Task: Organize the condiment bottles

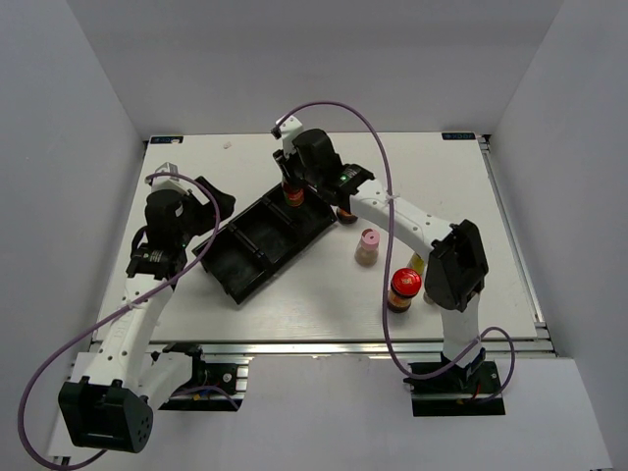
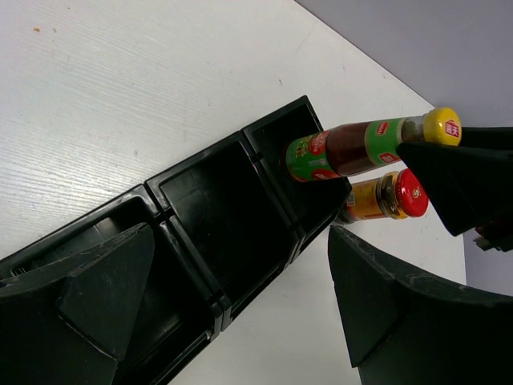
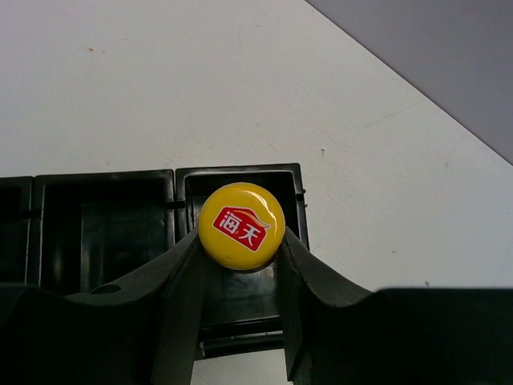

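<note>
My right gripper lowers with a slight turn and releases the yellow cap next, since the tall sauce bottle's base is already between the end section's sides.
My right gripper is shut on the yellow cap of the tall sauce bottle. It holds the bottle upright in the end compartment of the black tray; from above the gripper covers most of the bottle. My left gripper is open and empty above the tray's other end. One red-lidded jar stands just outside the tray by the tall bottle. The pink-capped bottle, the second red-lidded jar and the small yellow bottle stand at the right. The dark shaker is hidden.
The tray lies diagonally at the table's centre-left, and its middle compartment holds nothing. The right arm's elbow hangs over the small yellow bottle. White walls close in the table on three sides.
</note>
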